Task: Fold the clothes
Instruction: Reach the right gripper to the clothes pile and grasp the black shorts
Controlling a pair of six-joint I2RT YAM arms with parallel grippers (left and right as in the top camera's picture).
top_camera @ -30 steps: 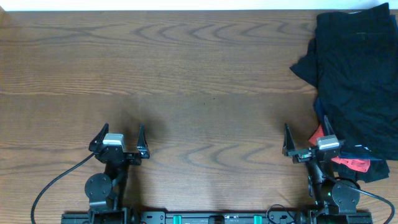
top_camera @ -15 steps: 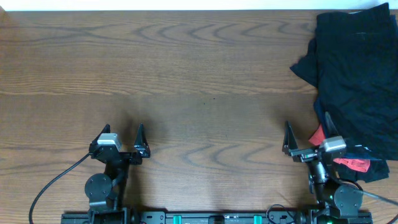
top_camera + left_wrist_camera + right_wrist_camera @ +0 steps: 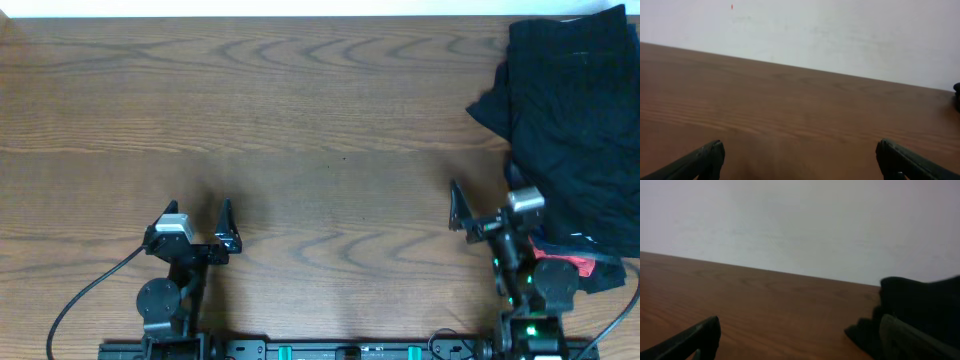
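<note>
My right gripper lifts outward along the heap next, then tilts down onto the black piece's far end (image 3: 528,42) (image 3: 896,287) beside empty wood, as that piece lies uppermost.
The clothes (image 3: 575,120) lie in a dark heap at the table's right edge: black pieces on top, navy-blue fabric lower down and a small red piece (image 3: 560,264) at the front. The heap also shows in the right wrist view (image 3: 920,305) as a dark mass at the right. My right gripper (image 3: 485,205) is open and empty, its right finger at the heap's left edge. My left gripper (image 3: 197,217) is open and empty over bare wood at the front left, far from the clothes.
The wooden table (image 3: 300,120) ends at a white wall along the back (image 3: 250,8). The arm bases and a black cable (image 3: 80,300) sit at the front edge.
My right gripper has moved away from the front edge and slightly left, toward the heap's left side. The left arm has barely moved.
</note>
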